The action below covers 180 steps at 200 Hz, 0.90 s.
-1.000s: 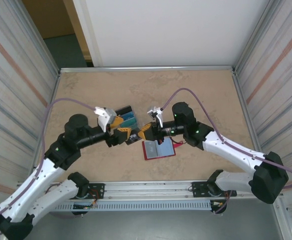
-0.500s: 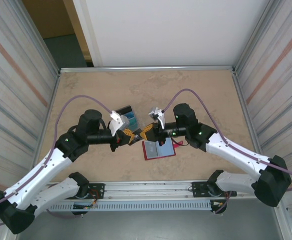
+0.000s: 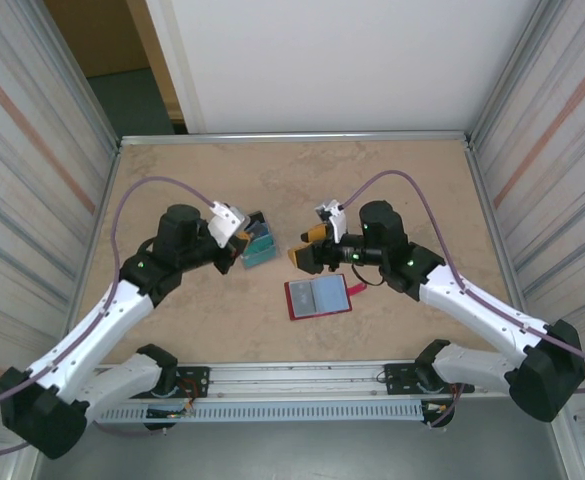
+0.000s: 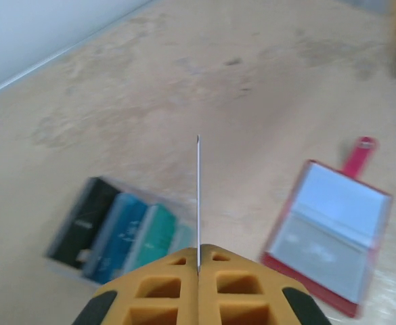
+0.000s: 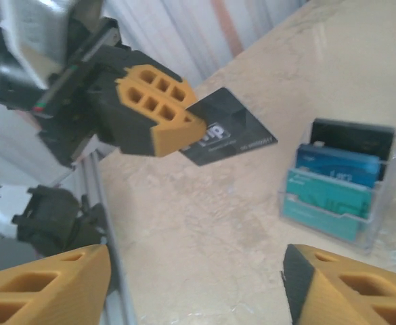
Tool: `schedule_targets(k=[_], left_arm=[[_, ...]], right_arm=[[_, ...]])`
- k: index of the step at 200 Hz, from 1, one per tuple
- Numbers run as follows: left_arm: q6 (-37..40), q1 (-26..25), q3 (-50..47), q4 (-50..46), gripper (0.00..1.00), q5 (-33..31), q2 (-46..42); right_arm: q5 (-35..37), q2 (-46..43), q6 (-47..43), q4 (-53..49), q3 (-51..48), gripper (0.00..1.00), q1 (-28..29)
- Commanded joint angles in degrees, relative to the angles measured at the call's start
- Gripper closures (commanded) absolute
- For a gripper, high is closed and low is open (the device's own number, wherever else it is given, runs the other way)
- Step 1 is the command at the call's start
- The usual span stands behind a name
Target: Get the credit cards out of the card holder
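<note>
I will reach outward with my left gripper next, lower the matching card in and let go of it.
The card holder (image 3: 318, 297) lies open on the table, dark red with pale blue-grey panels, and in the left wrist view the card holder (image 4: 330, 233) has a red tab (image 4: 359, 152). My left gripper (image 3: 238, 248) is shut on a black credit card (image 5: 230, 135), seen edge-on as a thin card (image 4: 198, 196) in its own view. It hangs above the table beside a clear stand (image 3: 260, 243) holding several credit cards (image 5: 336, 177). My right gripper (image 3: 308, 256) stands open and empty high above the table, a little beyond the holder's far edge, facing the left gripper (image 5: 187, 127).
Metal walls close in the table (image 3: 392, 190) on the left and right. The near rail (image 3: 292, 378) runs under both arm bases. The right arm's purple cable (image 3: 402, 180) loops over the far half of the table.
The left gripper shut on the black card, the right gripper let it go and opened. The left arm has carried the card left toward the clear stand, and the right gripper has drawn back slightly.
</note>
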Motion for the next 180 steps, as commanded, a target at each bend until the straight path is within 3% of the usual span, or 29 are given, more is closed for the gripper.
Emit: schedule_targets(k=[1,11,22,83,151,180], left_arm=[[6.73,3.16,-0.34,6.32,1.00,-0.83,3.75],[9.42,4.15,0.38,7.32,1.00,-0.35,6.06],[12.76,4.88,1.45,7.93,1.00,-0.13,8.72],[26.60,7.58,6.53,8.49,1.00,4.70,20.13],[30.81,12.21,10.28,9.47,1.00,12.18,28.95],[32.51,12.72,11.83,7.76,1.00,12.50,32.52]], right_arm=[[6.06,-1.58,2.23,-0.72,-0.07,0.12,-0.24],[7.40,-1.59,2.41,-1.20,-0.04,0.03,-0.24],[9.20,-1.61,2.73,-1.64,0.03,0.00,-0.18],[18.48,-2.07,6.27,-3.41,-0.35,0.01,-0.33],[23.91,-3.51,7.96,-5.33,-1.11,0.01,-0.36],[24.65,-3.72,8.29,-5.79,-1.30,0.01,-0.48]])
